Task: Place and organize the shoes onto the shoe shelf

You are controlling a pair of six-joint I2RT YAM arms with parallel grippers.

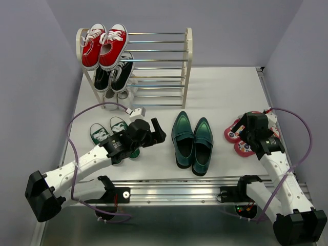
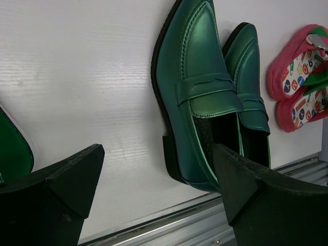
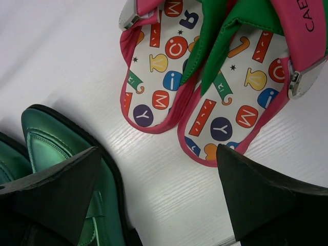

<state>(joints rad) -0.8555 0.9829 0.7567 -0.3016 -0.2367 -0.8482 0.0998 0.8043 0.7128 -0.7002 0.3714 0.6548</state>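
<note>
Next, my left gripper will lower back onto the closer loafer's heel rim, whose opening admits a finger, as the loafer's heel lies to the gripper's right in the top view.
The dark green loafers (image 1: 192,141) lie side by side mid-table, also in the left wrist view (image 2: 200,92). My left gripper (image 1: 154,130) is open and empty, just left of them. The small green sneakers (image 1: 110,134) sit under the left arm, partly hidden. The flip-flops (image 1: 237,136) with printed footbeds lie at the right, partly under my right gripper (image 1: 254,130), which is open and empty above them (image 3: 205,77). The shoe shelf (image 1: 154,66) stands at the back left.
Red sneakers (image 1: 105,45) rest on the shelf's top tier, black sneakers (image 1: 115,74) on a lower tier, a pale pair (image 1: 120,94) below. A metal rail (image 1: 205,184) runs along the near table edge. Grey walls close in on both sides.
</note>
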